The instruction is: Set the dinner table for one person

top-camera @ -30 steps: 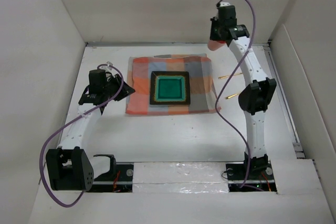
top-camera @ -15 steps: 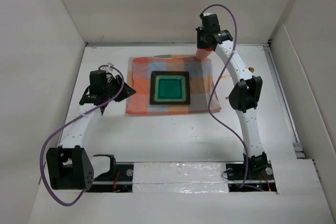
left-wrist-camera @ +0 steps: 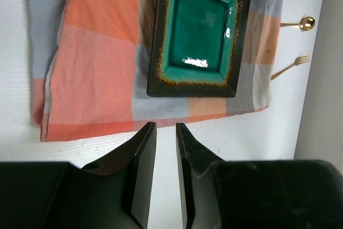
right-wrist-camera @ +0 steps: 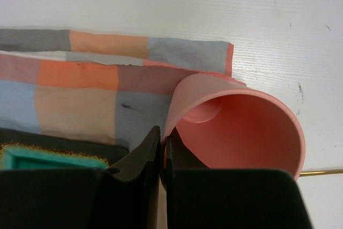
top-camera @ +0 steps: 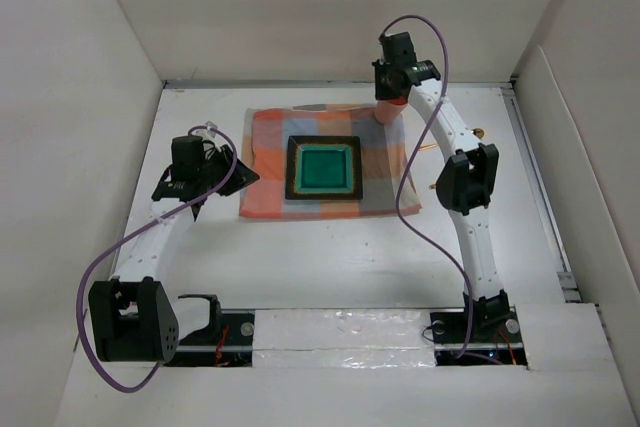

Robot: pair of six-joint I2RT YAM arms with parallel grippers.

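The robot next needs to lower its right gripper a little at the cloth's far corner, then let go of the cup's rim.
My right gripper is shut on the rim wall of a pink cup. It holds the cup at the far right corner of the orange-and-grey checked cloth. A square green plate with a dark rim sits in the middle of the cloth on the white dinner table. My left gripper is over the table just left of the cloth. It is nearly shut, with a narrow gap, and holds nothing.
A gold spoon and a gold fork lie on the table right of the cloth, mostly hidden behind my right arm in the top view. Upright white panels border the table on all sides.
My right arm has swung left and down with the pink cup, from the table's far right to the cloth's far right corner. The left arm has not moved.
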